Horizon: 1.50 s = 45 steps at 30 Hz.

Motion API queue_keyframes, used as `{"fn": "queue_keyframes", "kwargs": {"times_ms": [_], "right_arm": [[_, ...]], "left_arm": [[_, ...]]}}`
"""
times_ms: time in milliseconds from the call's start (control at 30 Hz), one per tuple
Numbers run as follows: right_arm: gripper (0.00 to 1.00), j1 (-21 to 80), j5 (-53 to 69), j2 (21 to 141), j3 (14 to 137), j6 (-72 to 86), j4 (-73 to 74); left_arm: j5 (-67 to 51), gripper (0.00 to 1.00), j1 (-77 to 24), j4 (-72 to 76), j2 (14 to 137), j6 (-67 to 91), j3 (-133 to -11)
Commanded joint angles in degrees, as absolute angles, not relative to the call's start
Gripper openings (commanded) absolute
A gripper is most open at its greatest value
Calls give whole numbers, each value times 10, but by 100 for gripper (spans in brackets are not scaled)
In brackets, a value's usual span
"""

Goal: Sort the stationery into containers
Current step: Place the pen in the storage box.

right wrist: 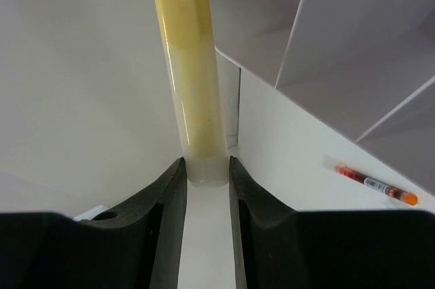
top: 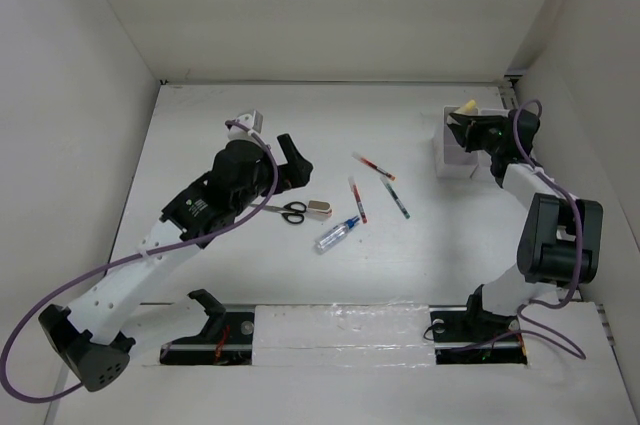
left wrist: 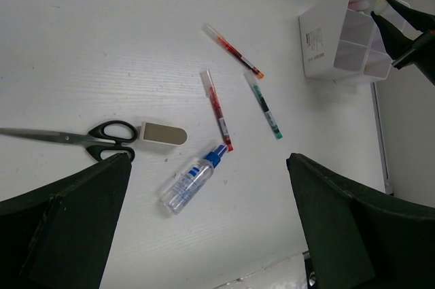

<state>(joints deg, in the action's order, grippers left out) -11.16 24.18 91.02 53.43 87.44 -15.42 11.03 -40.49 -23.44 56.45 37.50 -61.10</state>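
Note:
I will lower the highlighter point(top: 465, 107) with my right gripper toward the opening of the white container's far section below and let it go there, because it is still above the container's rim.
My right gripper point(top: 468, 128) is shut on a yellow highlighter point(top: 465, 107) and holds it upright over a white compartmented container point(top: 447, 159) at the far right. In the right wrist view the highlighter point(right wrist: 190, 64) sits between my fingers point(right wrist: 163, 194), beside the container's dividers point(right wrist: 292, 44). My left gripper point(top: 292, 163) is open and empty above the table's middle. Below it lie black-handled scissors point(left wrist: 102, 136), a beige eraser block point(left wrist: 163, 134), a clear blue-capped bottle point(left wrist: 194, 179), two red pens point(left wrist: 233, 51) point(left wrist: 216, 109) and a green pen point(left wrist: 264, 105).
White walls enclose the table on the left, back and right. A white thing point(top: 246, 118) shows partly behind the left arm; I cannot tell what it is. The container also shows in the left wrist view point(left wrist: 319, 37), at the top right.

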Motion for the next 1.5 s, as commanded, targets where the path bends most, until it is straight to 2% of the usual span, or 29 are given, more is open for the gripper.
{"fn": "queue_keyframes", "kwargs": {"times_ms": [0,1067,1267,1467], "right_arm": [[0,-101,222,888,529,877,-142],[0,-80,212,930,571,905,-111],[7,-80,217,942,583,911,-111],[8,-80,222,953,588,921,-111]], "left_arm": [[113,100,-406,-222,547,367,-606],[134,100,-406,-235,552,362,-618],[134,100,-406,-235,552,362,-618],[134,100,-406,-235,552,362,-618]]}}
